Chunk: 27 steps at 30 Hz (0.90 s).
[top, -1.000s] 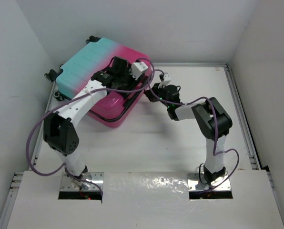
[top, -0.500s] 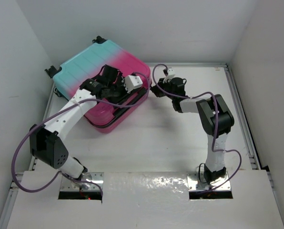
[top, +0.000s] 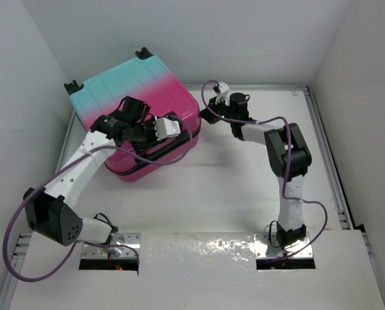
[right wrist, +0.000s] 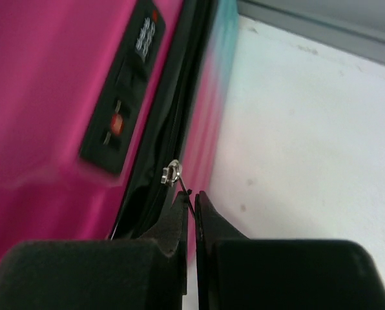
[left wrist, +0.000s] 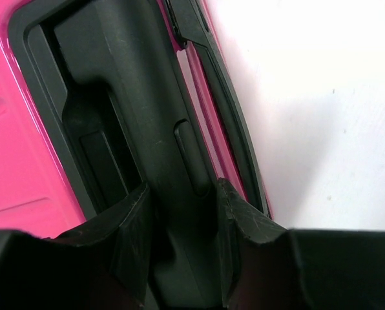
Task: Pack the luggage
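Note:
The left gripper needs to move the black handle it holds slightly back next and then open its fingers, since the zipper pull [right wrist: 172, 173] is beside the lock panel.
The luggage [top: 137, 81], a ribbed pink-to-turquoise hard-shell suitcase, lies flat at the back left of the table with its two shells together. My left gripper [top: 139, 137] is at its near side. In the left wrist view my left gripper [left wrist: 183, 206] is shut on the case's black handle [left wrist: 154, 123], one finger on each side. My right gripper [top: 206, 117] is at the case's right corner. In the right wrist view my right gripper [right wrist: 192, 197] is shut on the thin silver zipper pull [right wrist: 172, 173] at the dark seam between the pink shells [right wrist: 57, 84].
A black lock panel [right wrist: 124, 90] with a red mark sits on the shell beside the seam. The white table [top: 244, 187] is walled at the back and on both sides. The case's black wheels [top: 142, 53] point at the back wall.
The case has turned clockwise, seen from above, roughly in place. My left arm has swung left with it. My right gripper has moved a little toward the back, staying at the corner.

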Motion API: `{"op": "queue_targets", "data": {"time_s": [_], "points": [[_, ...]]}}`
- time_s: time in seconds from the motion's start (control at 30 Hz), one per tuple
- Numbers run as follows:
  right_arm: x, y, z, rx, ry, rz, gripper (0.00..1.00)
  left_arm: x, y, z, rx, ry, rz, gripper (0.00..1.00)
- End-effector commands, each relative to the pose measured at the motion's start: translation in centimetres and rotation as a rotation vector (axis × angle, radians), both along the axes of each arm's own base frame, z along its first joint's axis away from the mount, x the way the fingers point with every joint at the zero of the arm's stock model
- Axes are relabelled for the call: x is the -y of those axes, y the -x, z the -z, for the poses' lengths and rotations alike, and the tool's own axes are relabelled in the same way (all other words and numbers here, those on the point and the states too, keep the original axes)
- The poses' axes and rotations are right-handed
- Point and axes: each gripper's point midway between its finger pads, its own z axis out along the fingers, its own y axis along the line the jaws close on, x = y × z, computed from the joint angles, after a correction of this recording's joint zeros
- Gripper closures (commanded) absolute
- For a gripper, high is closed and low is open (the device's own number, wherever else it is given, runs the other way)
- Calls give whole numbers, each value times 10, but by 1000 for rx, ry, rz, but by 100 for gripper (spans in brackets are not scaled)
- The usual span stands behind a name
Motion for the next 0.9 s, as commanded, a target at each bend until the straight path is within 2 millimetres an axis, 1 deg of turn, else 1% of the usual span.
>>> {"op": "queue_targets", "data": {"time_s": [0.0,0.03,0.07,0.1,0.13,0.17,0.2,0.27,0.3,0.33,0.37,0.4,0.43,0.47,0.5,0.53,0.57,0.6,0.63,0.67,0.7,0.73,0.77,0.8,0.83,0.87], "points": [[-14,-46,-53,205,-57,59,100,-26,102,15,-268,-95,195,100],[-23,-46,-49,192,-77,60,100,-25,104,14,-259,-90,218,100],[-27,-50,-34,164,-94,76,100,-24,105,13,-248,-86,235,100],[-30,-54,-35,139,-148,104,100,-23,107,7,-204,-73,257,100],[-28,-62,-35,139,-174,137,100,-23,106,5,-177,-71,268,100],[-25,-67,-22,112,-192,159,100,-24,108,7,-169,-74,275,100],[-26,-68,-28,116,-233,151,100,-25,107,4,-139,-74,277,100],[-29,-60,-27,115,-255,131,100,-21,98,-7,-84,-41,239,99],[-34,-53,-38,133,-284,106,100,-13,77,-30,3,50,114,84],[-38,-41,-30,112,-281,74,100,-7,63,-50,66,125,31,30],[-48,-31,-30,109,-278,51,100,1,52,-87,99,283,-127,4],[-52,-23,-30,102,-271,38,100,4,23,-141,276,426,-210,0],[-67,-11,-30,97,-271,0,100,1,13,-190,375,547,-280,0],[-75,-3,-29,92,-268,-20,100,-8,-7,-219,429,647,-422,0],[-81,3,-28,90,-264,-34,100,-18,-16,-234,456,675,-482,0],[-91,11,-27,84,-260,-50,100,-47,-25,-262,524,700,-569,0],[-94,14,-25,84,-254,-49,100,-70,-41,-255,516,693,-679,2],[-95,19,-23,75,-250,-51,100,-126,-52,-252,549,665,-852,10],[-99,24,-22,76,-251,-57,100,-156,-62,-235,498,674,-951,16],[-99,28,-17,64,-248,-57,100,-192,-60,-215,454,659,-1071,28],[-101,31,-18,66,-251,-64,100,-264,-47,-197,466,636,-1273,47],[-103,34,-17,62,-252,-69,100,-292,-44,-146,349,591,-1398,52],[-104,38,-14,56,-246,-72,100,-317,-35,-124,316,549,-1480,56],[-106,42,-18,64,-243,-79,100,-334,-25,-82,234,490,-1552,55],[-109,47,-18,74,-230,-92,100,-343,-23,-49,160,416,-1582,54],[-110,52,-15,70,-221,-100,100,-350,-29,-35,170,394,-1580,54]]}}
